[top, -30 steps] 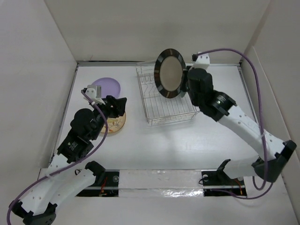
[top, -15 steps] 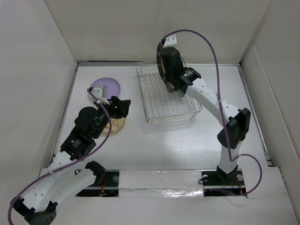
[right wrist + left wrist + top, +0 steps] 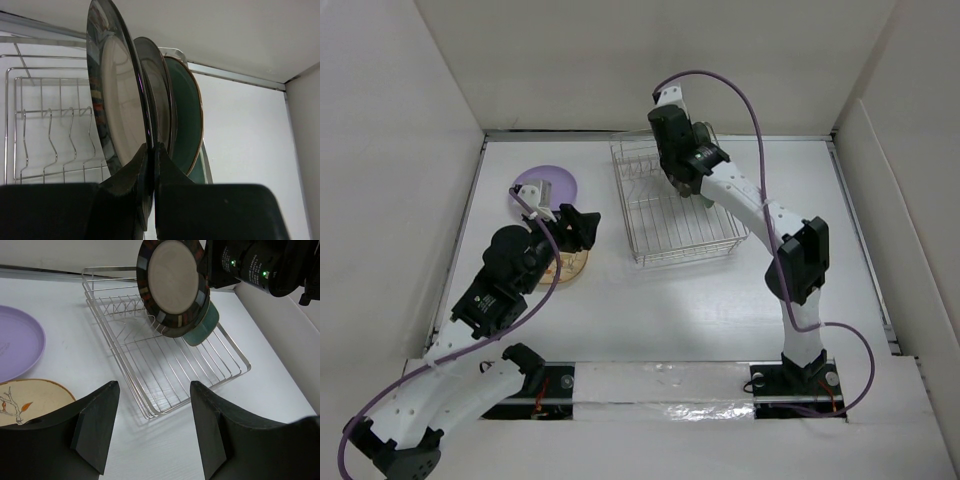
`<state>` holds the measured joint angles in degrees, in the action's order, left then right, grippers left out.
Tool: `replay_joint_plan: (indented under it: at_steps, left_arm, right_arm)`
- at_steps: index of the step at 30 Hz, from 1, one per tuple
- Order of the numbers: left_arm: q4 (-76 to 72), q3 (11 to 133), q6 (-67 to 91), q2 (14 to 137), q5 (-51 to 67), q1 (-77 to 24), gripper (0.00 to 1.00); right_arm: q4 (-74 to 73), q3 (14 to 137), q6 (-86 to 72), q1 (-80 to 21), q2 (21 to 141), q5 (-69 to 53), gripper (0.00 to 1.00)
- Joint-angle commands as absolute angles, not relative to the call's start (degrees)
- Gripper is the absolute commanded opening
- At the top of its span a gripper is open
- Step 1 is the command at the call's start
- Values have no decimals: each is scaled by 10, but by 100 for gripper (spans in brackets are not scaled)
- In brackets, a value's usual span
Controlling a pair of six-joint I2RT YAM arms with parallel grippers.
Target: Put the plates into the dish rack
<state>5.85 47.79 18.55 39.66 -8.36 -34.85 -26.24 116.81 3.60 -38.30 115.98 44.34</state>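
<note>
I next need to lower my right gripper to the left in its wrist view and set the black-rimmed plate in the dish rack's empty pegs, between the wires beside the grey-brown plate.
My right gripper [image 3: 152, 147] is shut on the rim of the black-rimmed plate with cream centre [image 3: 115, 100]. It holds the plate upright over the far right of the dish rack [image 3: 165, 365]. The plate also shows in the left wrist view [image 3: 172, 285]. Right behind it stand a glossy grey-brown plate [image 3: 157, 85] and a dark green plate [image 3: 187, 115] with a thin brown rim. I cannot tell if the held plate touches the tines. The lavender plate [image 3: 548, 184] and the tan bird plate [image 3: 570, 266] lie flat left of the rack [image 3: 675, 215]. My left gripper [image 3: 582, 226] is open and empty above the tan plate.
White walls close in the table at the back and both sides. The rack's near rows of tines [image 3: 150, 385] hold nothing. The right arm [image 3: 760, 210] stretches across the rack's right side. A taped strip [image 3: 660, 380] runs along the near edge.
The right arm has swung the black-rimmed plate from facing the camera to edge-on, back and down beside the plates in the rack. The left gripper has shifted slightly to the right.
</note>
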Motion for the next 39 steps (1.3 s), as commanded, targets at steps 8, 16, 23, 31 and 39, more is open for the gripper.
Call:
replay_joint_plan:
  at_steps: [8, 16, 23, 31, 39]
  left_arm:
    - [34, 478, 188, 394, -83, -347, 56]
    - [36, 479, 187, 399, -90, -347, 55]
    - [41, 478, 190, 409, -116, -347, 30]
    - [58, 483, 201, 449, -179, -347, 20]
    - [110, 502, 268, 522, -163, -238, 26]
  right_arm:
    - [-195, 1132, -47, -380, 1150, 430, 0]
    - [-197, 1091, -81, -380, 1153, 430, 0]
    - [-189, 1063, -112, -369, 1127, 389, 33]
    - [-165, 1043, -116, -375, 1060, 360, 76]
    - [-65, 856, -147, -407, 842, 297, 73]
